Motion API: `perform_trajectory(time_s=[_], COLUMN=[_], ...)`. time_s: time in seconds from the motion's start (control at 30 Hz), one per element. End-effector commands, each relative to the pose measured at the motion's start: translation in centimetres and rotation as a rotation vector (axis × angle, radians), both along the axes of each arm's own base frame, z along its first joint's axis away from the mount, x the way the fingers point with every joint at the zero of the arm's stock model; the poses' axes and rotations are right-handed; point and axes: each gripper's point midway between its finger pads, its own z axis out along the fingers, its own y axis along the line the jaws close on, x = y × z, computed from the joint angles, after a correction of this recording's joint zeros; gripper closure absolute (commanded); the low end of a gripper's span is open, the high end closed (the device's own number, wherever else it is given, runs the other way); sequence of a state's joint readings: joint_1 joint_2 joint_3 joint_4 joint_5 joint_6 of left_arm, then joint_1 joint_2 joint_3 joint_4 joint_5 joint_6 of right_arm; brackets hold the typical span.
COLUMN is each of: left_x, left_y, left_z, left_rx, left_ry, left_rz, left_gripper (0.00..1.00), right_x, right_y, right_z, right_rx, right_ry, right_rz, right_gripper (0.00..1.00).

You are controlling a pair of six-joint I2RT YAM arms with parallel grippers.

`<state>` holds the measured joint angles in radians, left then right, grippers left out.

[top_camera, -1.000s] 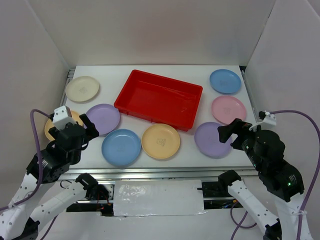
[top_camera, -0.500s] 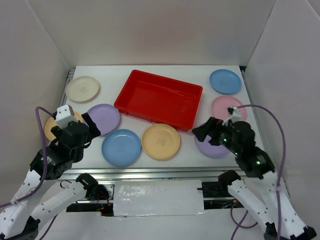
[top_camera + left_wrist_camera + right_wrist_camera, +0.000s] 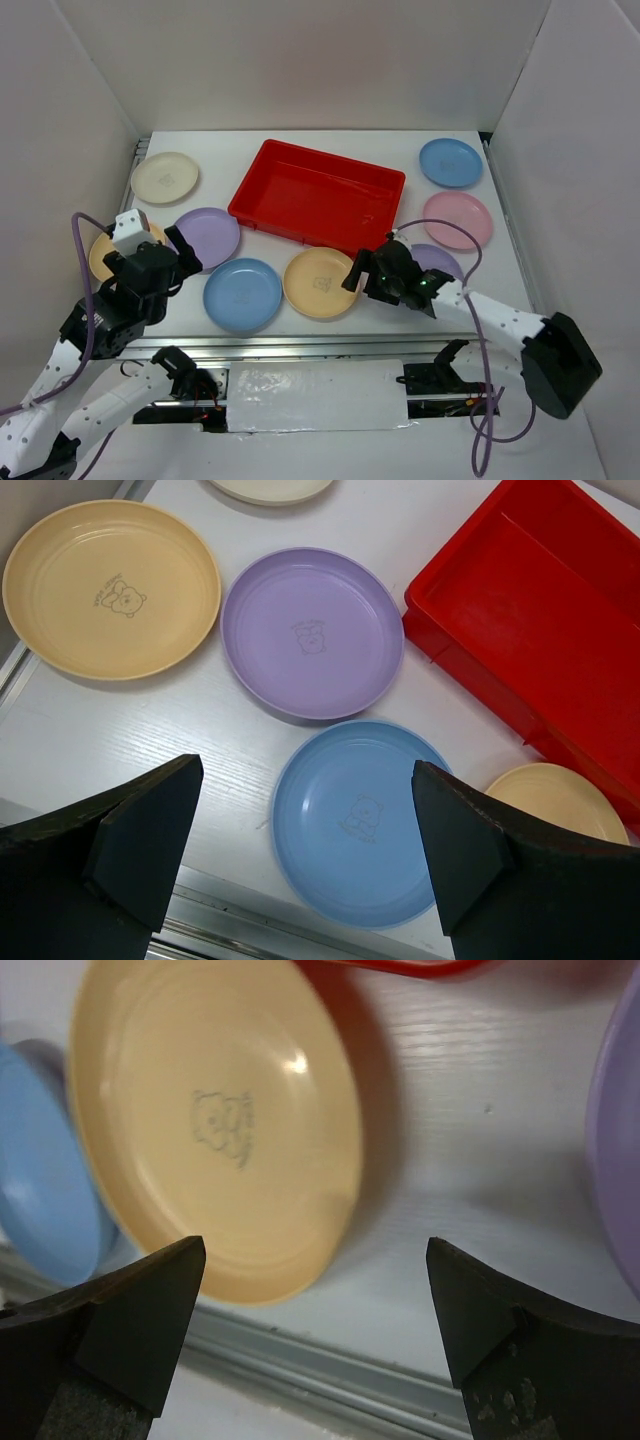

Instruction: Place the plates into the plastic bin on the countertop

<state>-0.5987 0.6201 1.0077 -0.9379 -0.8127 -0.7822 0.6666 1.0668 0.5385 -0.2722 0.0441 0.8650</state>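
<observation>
The yellow-orange plate's rim (image 3: pixel 354 297) (image 3: pixel 345 1216) farthest from the front blue plate is between my open fingers, so my right gripper needs to go down onto it slightly and close.
The red plastic bin (image 3: pixel 318 205) lies empty mid-countertop. Around it lie a cream plate (image 3: pixel 165 178), a purple plate (image 3: pixel 207 236), a yellow-orange plate (image 3: pixel 100 255), a blue plate (image 3: pixel 242 294), a second yellow-orange plate (image 3: pixel 320 282), a second purple plate (image 3: pixel 440 258), a pink plate (image 3: pixel 457 219) and a second blue plate (image 3: pixel 450 162). My left gripper (image 3: pixel 175 255) is open and empty above the front blue plate (image 3: pixel 365 820). My right gripper (image 3: pixel 365 270) is open and empty, low over the right edge of the centre yellow-orange plate (image 3: pixel 215 1125).
A metal rail (image 3: pixel 320 1370) runs along the near edge of the countertop, close under my right gripper. White walls enclose the left, back and right sides. The right arm partly covers the right purple plate (image 3: pixel 615 1160).
My right arm has swung left and stretched down from the right edge to the centre yellow-orange plate. The left arm has hardly moved. No plate has shifted.
</observation>
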Motion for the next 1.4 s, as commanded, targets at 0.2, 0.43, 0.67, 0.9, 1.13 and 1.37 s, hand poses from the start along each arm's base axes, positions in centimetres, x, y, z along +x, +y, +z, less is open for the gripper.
perform_trajectory(time_s=[0.2,0.43,0.67,0.9,1.13,1.37], left_x=[0.5,0.5,0.4,0.4,0.4,0.4], left_y=[-0.6,-0.6,-0.6,-0.5,-0.5,-0.4], left_z=[0.5,0.4,0.5,0.5,0.6,0.4], left_rx=[-0.007,0.001,-0.006,-0.007,-0.009,-0.001], left_ry=[-0.028,-0.018,-0.028,-0.028,-0.031,-0.019], left_rz=[-0.036,-0.034,-0.038,-0.034,-0.034,-0.021], left_gripper=[0.01,0.01,0.01,0.01,0.01,0.01], right_x=[2.7,2.7,1.7,0.2,-2.4,0.8], right_y=[0.4,0.4,-0.6,-2.2,-2.1,-2.4], right_z=[-4.1,-5.1,-3.5,-1.5,3.5,12.5], right_rx=[-0.073,-0.095,-0.11,-0.11,0.021,0.083], right_ry=[0.027,0.046,0.009,-0.028,-0.116,-0.281], right_rz=[-0.118,-0.135,-0.18,-0.213,-0.17,-0.157], right_gripper=[0.09,0.48,0.8,1.0,1.0,1.0])
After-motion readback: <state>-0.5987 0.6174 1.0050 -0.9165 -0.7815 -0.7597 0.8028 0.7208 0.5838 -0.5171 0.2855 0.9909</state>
